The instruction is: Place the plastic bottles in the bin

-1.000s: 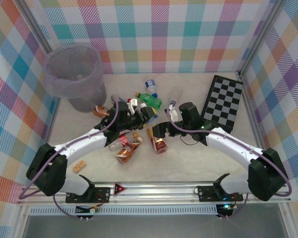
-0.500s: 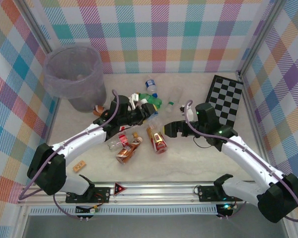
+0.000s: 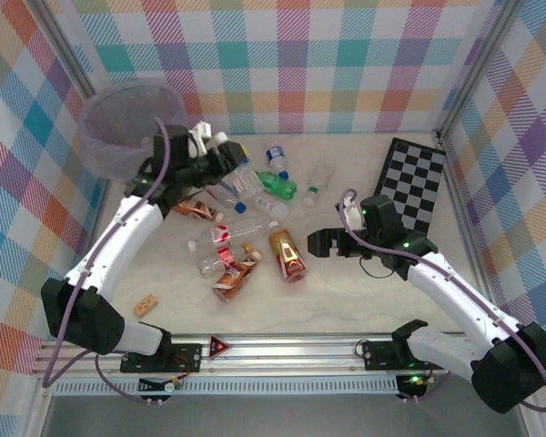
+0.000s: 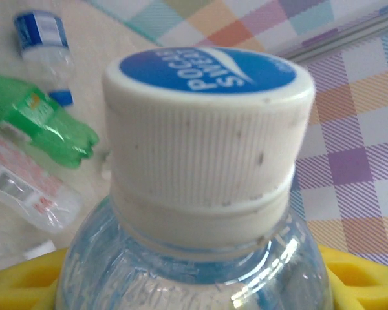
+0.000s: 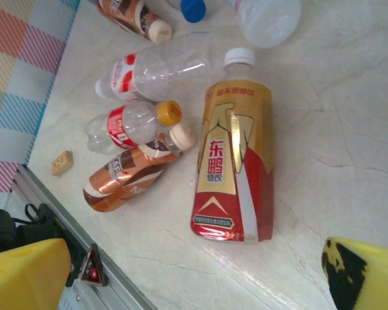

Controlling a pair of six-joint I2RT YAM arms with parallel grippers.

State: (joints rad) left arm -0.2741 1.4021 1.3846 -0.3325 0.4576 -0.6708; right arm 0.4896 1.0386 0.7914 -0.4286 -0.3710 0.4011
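My left gripper swings over the opening of the bin next and points down into it to release the clear bottle (image 4: 200, 258), which still hangs beside the bin's rim.
My left gripper (image 3: 217, 155) is shut on a clear bottle (image 4: 200, 258) with a white, blue-topped cap (image 3: 221, 139), held in the air just right of the bin (image 3: 109, 150). The bottle's neck sits between the yellow fingers (image 4: 355, 278). My right gripper (image 3: 320, 242) stands open and holds nothing, low over the table, right of a red-and-gold bottle (image 5: 236, 161). More bottles lie in the middle: a green one (image 3: 275, 185), a brown one (image 5: 126, 173), clear red-labelled ones (image 5: 126, 123), and a clear blue-labelled one (image 3: 277, 157).
A black-and-white checkerboard (image 3: 409, 187) lies at the right, beyond my right arm. A small tan block (image 3: 146, 305) rests near the front left edge. Plaid walls close in the table on three sides. The metal rail (image 3: 282, 350) runs along the front.
My left arm has lifted the clear bottle off the pile and swung it up and left toward the bin. My right gripper drew back to the right and opened wider.
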